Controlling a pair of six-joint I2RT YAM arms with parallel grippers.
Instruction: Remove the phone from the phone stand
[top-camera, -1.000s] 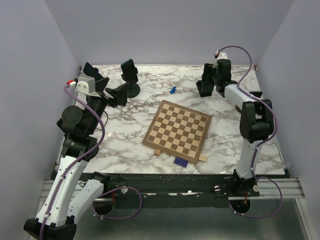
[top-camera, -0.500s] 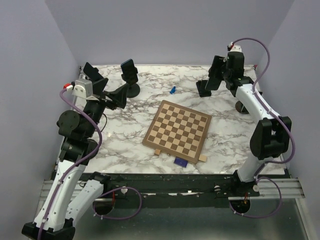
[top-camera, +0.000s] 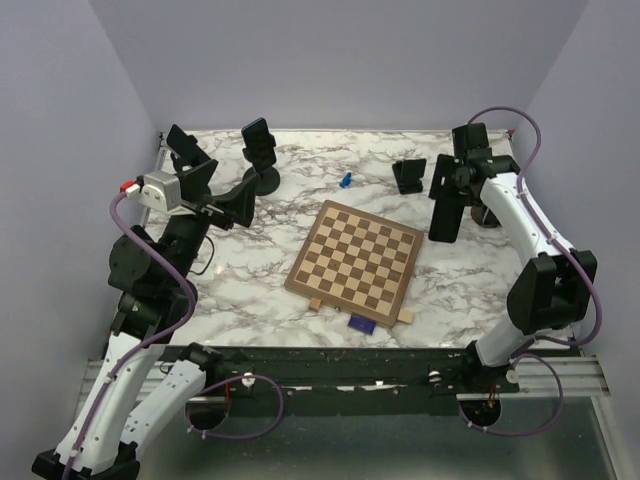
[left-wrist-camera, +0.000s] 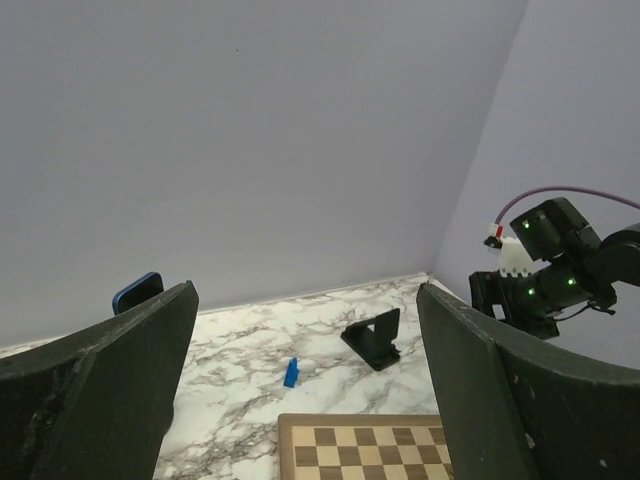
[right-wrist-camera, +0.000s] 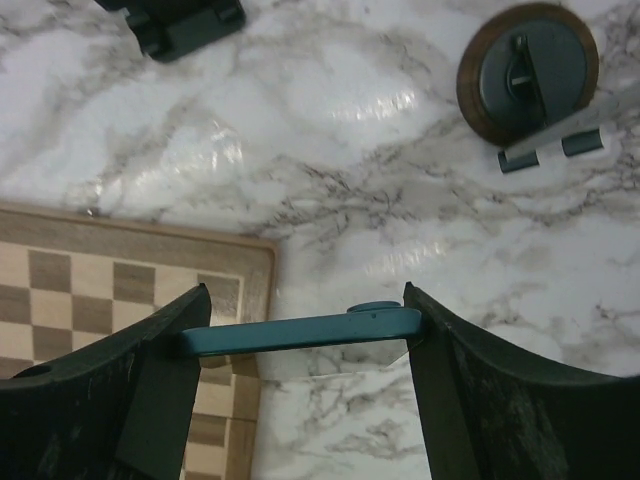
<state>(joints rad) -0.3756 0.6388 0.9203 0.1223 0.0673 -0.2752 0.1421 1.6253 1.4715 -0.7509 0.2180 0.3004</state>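
I need to move my right gripper back and down next, lay the phone on the marble table's empty near part beside the chessboard, then open.
The black phone stand (top-camera: 408, 176) sits empty at the back of the marble table; it also shows in the left wrist view (left-wrist-camera: 372, 340) and at the top left of the right wrist view (right-wrist-camera: 180, 20). My right gripper (top-camera: 447, 200) is shut on the phone (top-camera: 445, 218), holding it in the air, in front and to the right of the stand. In the right wrist view the phone's teal edge (right-wrist-camera: 300, 332) spans between the fingers of the right gripper (right-wrist-camera: 305, 335). My left gripper (top-camera: 212, 170) is open and empty at the back left, as the left wrist view (left-wrist-camera: 305, 300) shows.
A second phone (top-camera: 258, 140) stands on a round-based holder (top-camera: 266, 181) at the back left. A chessboard (top-camera: 357, 256) lies mid-table, a small blue piece (top-camera: 345, 180) behind it, a dark blue item (top-camera: 361, 323) at its front edge. A round disc (right-wrist-camera: 527, 72) lies near the right gripper.
My right gripper has lifted the phone off the black stand and carried it forward and to the right. The stand now stands empty. The left arm has shifted slightly.
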